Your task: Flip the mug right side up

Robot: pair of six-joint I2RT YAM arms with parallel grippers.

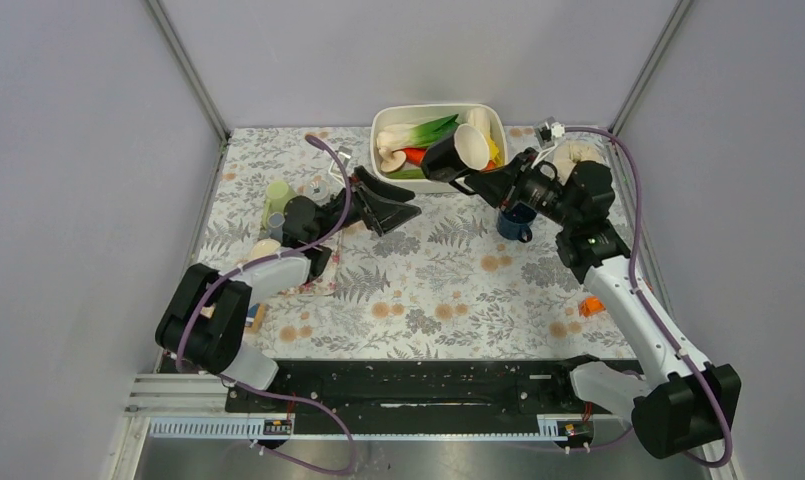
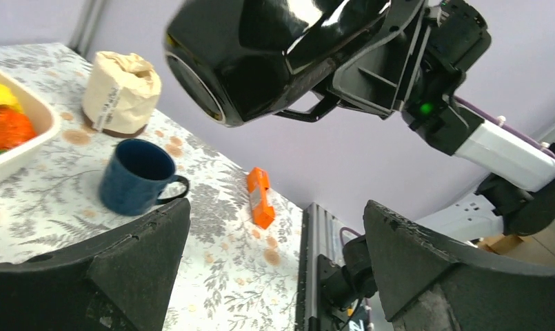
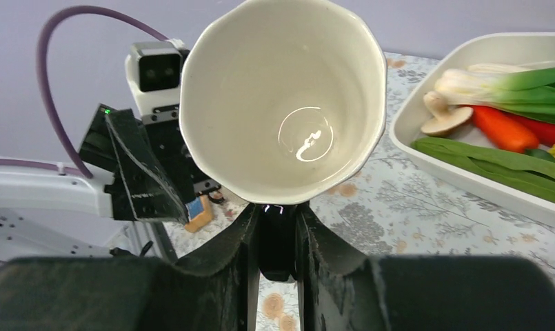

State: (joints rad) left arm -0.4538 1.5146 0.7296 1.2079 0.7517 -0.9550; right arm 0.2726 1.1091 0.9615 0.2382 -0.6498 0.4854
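The mug [image 1: 456, 152] hangs sideways, so it goes down next with my right gripper to the bare tabletop before the white tray below it, fingers tilting downward, and gets released.
The mug [image 1: 456, 152] is black outside and cream inside. It hangs in the air on its side, just in front of the white tray [image 1: 380, 128]. My right gripper [image 1: 481, 181] is shut on the mug's black handle [image 3: 278, 238]. In the right wrist view the mug's cream inside [image 3: 285, 96] faces the camera above my right gripper [image 3: 278, 258]. My left gripper [image 1: 393, 205] stands open with nothing in it, left of the mug and apart from it. The left wrist view has the mug's black base [image 2: 260, 55] above the left gripper [image 2: 274, 255].
The white tray [image 3: 467, 43] holds leek, carrot, mushroom and other vegetables. A blue mug [image 1: 515, 222] stands upright under my right wrist. A paper-wrapped roll [image 2: 119, 93] sits at the back right, an orange packet [image 1: 590, 306] near the right edge, a green cup [image 1: 276, 195] at the left.
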